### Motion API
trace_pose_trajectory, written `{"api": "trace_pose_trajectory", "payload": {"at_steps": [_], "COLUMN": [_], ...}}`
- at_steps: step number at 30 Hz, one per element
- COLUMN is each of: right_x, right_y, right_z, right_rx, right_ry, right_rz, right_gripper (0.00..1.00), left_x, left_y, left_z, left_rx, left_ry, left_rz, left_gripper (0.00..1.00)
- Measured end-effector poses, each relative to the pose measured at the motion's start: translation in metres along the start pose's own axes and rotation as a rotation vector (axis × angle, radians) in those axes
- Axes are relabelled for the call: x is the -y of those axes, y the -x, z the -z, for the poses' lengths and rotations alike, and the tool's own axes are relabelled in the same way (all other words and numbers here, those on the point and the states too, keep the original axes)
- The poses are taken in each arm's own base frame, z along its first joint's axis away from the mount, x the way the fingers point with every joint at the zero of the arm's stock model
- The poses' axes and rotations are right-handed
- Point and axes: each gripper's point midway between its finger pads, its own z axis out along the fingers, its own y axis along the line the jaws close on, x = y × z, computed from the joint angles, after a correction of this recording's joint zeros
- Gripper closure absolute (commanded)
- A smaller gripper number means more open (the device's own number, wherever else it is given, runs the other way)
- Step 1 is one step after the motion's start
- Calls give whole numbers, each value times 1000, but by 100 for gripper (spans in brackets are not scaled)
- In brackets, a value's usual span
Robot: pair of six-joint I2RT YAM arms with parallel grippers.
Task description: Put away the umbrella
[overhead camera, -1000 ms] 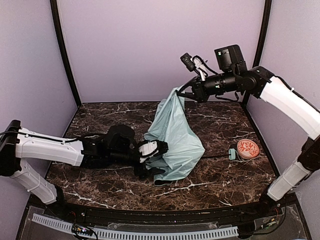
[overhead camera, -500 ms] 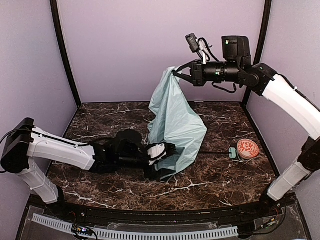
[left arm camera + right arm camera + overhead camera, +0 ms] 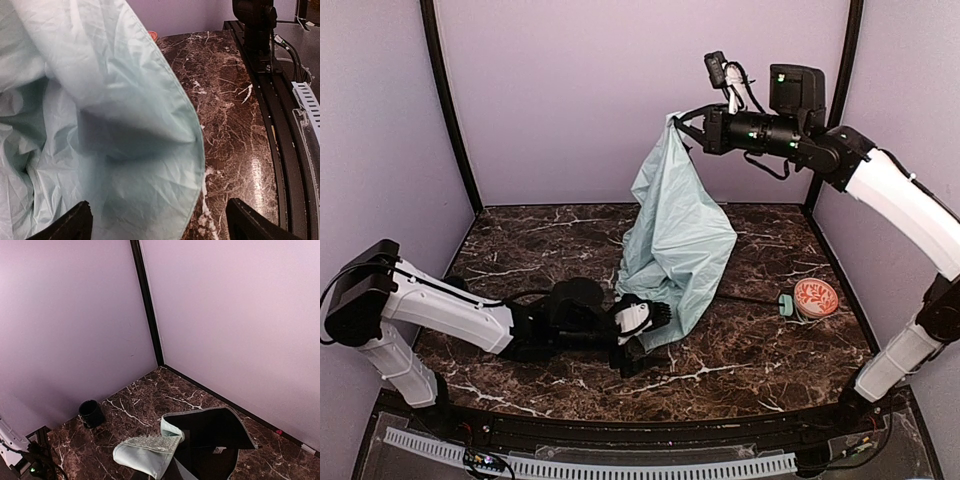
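The left gripper slides slightly outward next and closes on the fabric's lower edge between its open fingers, since most of the fabric lies outward of it.
The umbrella's pale mint fabric (image 3: 678, 235) hangs like a tall cone from my right gripper (image 3: 679, 124), which is shut on its top edge high above the back of the table. In the right wrist view the black lining (image 3: 212, 432) and a mint strap flap (image 3: 147, 449) show just under the jaws. The thin black shaft (image 3: 750, 300) runs right along the table to the small mint handle (image 3: 786, 305). My left gripper (image 3: 648, 318) is low on the table at the fabric's lower edge. It is open wide, and the fabric (image 3: 115, 150) lies between its fingertips (image 3: 80, 222).
A round orange patterned object (image 3: 816, 297) lies beside the handle at the right. A black mug (image 3: 91, 413) stands near the left wall in the right wrist view. A black rail (image 3: 280, 130) runs along the table's near edge. Purple walls enclose the table.
My right gripper has lifted the fabric higher, stretching it taller. My left gripper has slid right along the table, staying at the fabric's lower edge.
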Motion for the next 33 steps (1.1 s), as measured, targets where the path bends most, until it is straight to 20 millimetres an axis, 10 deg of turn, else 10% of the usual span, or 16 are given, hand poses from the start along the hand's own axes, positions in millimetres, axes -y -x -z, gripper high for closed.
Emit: {"api": "trace_pose_trajectory", "payload": {"at_steps": [11, 21, 33], "right_x": [1, 1, -46], "right_y": [-3, -14, -30], "right_z": [3, 4, -17], "right_rx": [23, 7, -66], "right_ry": [-7, 0, 172], "right_rz": [-11, -20, -22], "right_gripper": [100, 100, 100], "left_x": [-49, -55, -46], "left_y": [-12, 14, 167], "left_z": [-9, -9, 59], "left_rx": [-30, 30, 380], "left_ry": [290, 330, 262], "left_rz": [8, -13, -36], "left_gripper": [100, 100, 100]}}
